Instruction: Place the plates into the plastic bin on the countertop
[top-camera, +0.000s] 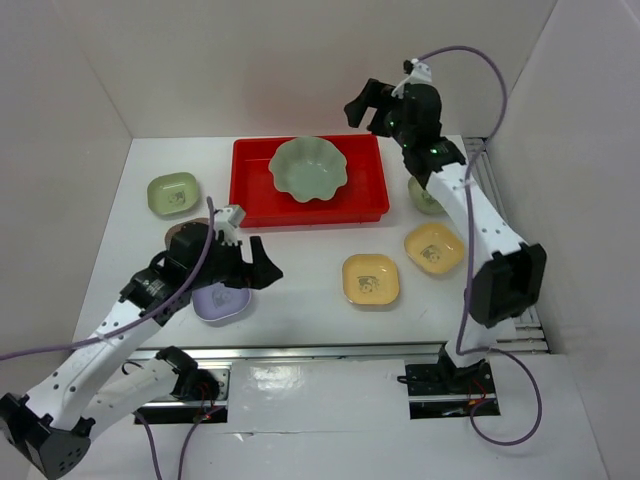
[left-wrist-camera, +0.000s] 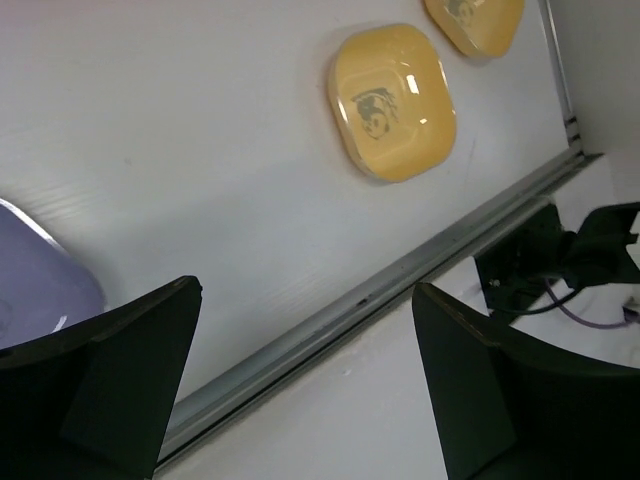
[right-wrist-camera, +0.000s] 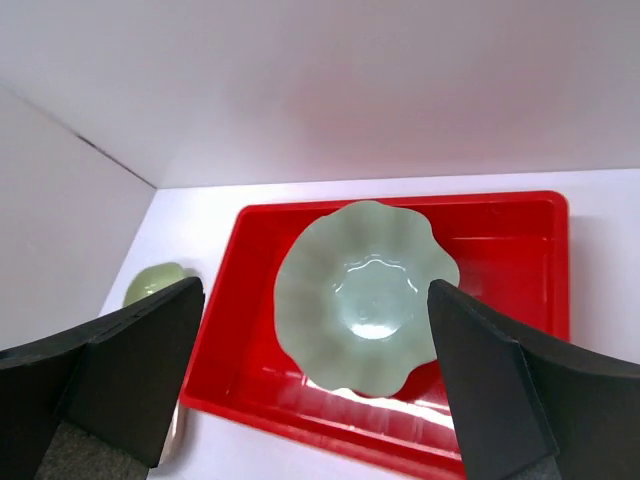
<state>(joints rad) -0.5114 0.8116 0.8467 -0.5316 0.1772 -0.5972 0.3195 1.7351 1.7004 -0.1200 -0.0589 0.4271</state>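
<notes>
I will next move my left gripper away from the lavender dish and down onto the yellow rim's closest side.
The red plastic bin stands at the back middle of the white countertop. The large pale-green scalloped dish lies inside it, and both show in the right wrist view: dish, bin. My right gripper is open and empty, held high above the bin's right end. My left gripper is open and empty, just right of the lavender dish. Two yellow dishes lie to the right. An olive-green dish lies on the left.
A further greenish dish is partly hidden behind the right arm. A brownish shape shows behind the left arm. The metal rail runs along the near edge. White walls close in the back and both sides.
</notes>
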